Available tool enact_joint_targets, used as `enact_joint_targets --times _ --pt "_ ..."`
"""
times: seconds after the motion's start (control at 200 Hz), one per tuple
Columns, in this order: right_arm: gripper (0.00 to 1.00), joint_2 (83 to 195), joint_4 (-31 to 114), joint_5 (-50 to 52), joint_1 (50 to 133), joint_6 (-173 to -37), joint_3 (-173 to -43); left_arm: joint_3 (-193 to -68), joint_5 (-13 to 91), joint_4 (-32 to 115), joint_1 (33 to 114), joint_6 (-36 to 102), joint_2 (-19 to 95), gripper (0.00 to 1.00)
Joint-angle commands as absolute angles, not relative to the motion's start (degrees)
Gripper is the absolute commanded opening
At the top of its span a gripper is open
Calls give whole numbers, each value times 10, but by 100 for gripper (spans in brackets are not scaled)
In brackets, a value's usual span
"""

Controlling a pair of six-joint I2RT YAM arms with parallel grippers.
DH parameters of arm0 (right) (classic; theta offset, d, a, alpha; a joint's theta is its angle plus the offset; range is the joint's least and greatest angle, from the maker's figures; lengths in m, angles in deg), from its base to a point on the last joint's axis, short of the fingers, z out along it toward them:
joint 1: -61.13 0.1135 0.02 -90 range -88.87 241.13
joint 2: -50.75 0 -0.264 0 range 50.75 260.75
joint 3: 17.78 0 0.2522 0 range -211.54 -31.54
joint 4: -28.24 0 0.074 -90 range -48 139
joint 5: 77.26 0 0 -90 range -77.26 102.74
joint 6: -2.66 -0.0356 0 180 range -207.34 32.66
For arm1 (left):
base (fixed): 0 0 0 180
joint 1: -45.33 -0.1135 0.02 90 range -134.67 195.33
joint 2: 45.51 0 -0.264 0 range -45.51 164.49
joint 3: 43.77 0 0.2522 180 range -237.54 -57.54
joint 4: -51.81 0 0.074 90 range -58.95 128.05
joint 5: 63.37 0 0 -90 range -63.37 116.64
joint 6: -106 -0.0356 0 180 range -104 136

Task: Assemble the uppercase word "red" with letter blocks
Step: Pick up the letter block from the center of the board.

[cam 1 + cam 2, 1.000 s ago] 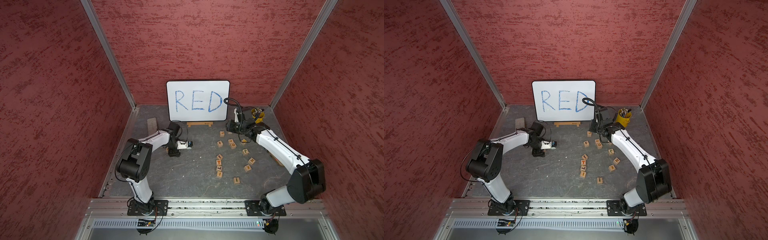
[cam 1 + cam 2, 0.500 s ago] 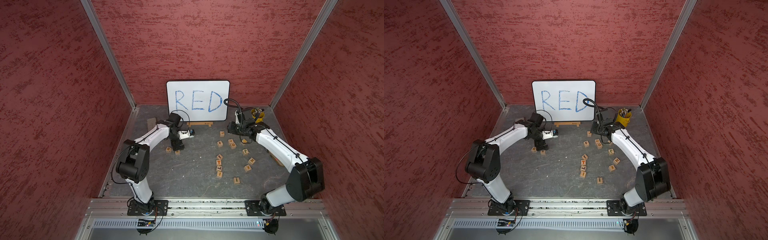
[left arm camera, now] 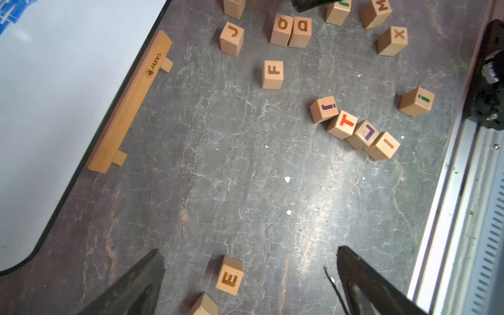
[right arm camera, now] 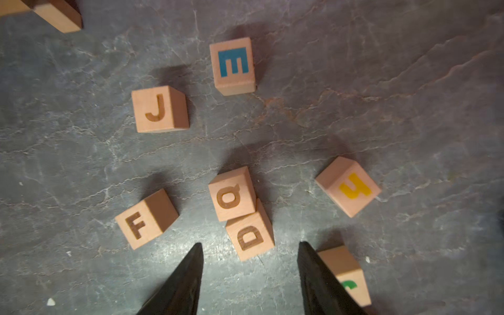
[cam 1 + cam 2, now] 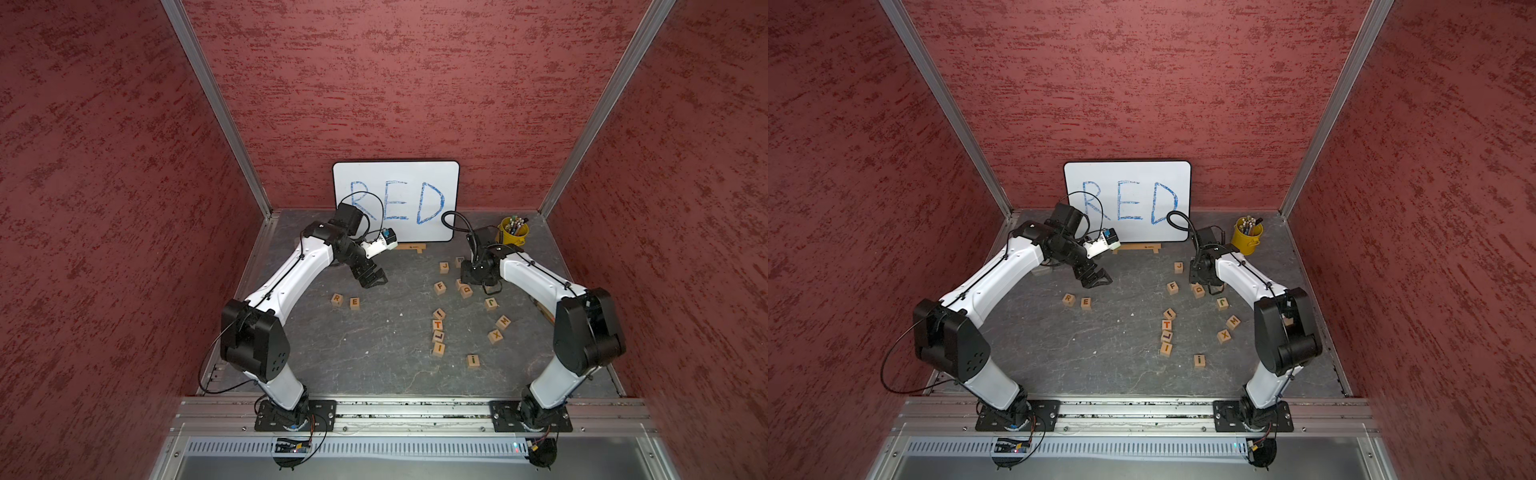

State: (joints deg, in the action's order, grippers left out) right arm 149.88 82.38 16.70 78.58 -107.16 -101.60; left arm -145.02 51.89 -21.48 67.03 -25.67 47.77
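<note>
The D block (image 4: pixel 250 237) lies below my right gripper with the Q block against its far side, so the gripper will move down next, open fingers on both sides of it.
The R block (image 5: pixel 337 299) and the E block (image 5: pixel 354 302) lie side by side on the dark floor, left of centre, in both top views. My left gripper (image 5: pixel 374 279) hangs open above and behind them, holding nothing. In the left wrist view the E block (image 3: pixel 229 275) lies between the spread fingers (image 3: pixel 351 270), with an edge of the R block (image 3: pixel 204 305) beside it. The D block (image 4: pixel 249 234) touches a Q block (image 4: pixel 231 195). My right gripper (image 4: pixel 250 245) is open over the D block's near edge, not closed on it.
Loose blocks lie right of centre: J (image 5: pixel 444 267), F (image 5: pixel 439 287), T (image 5: pixel 437 325), X (image 5: pixel 495 336), M (image 5: pixel 503 321), i (image 5: pixel 472 360). A whiteboard (image 5: pixel 395 199) on a wooden stand (image 5: pixel 411 247) and a yellow pen cup (image 5: pixel 513 233) line the back wall.
My left gripper opened, left the E block beside the R, and rose back toward the whiteboard. My right gripper's jaws spread wider near the D block.
</note>
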Motion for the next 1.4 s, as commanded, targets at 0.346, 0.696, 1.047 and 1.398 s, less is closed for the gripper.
enact_joint_targets --times 0.346,0.696,1.047,1.398 --pt "56 1525 796 147 783 -1041 -979 -1431 545 -229 673 -232 460 100" --pt "54 1553 786 137 783 -1025 -992 -1420 544 -224 673 -227 458 100" --pt "46 1561 784 129 786 -1020 -992 -1406 535 -224 673 -229 445 100" --pt "30 1562 802 127 786 -1014 -1005 -1388 534 -218 673 -224 431 100"
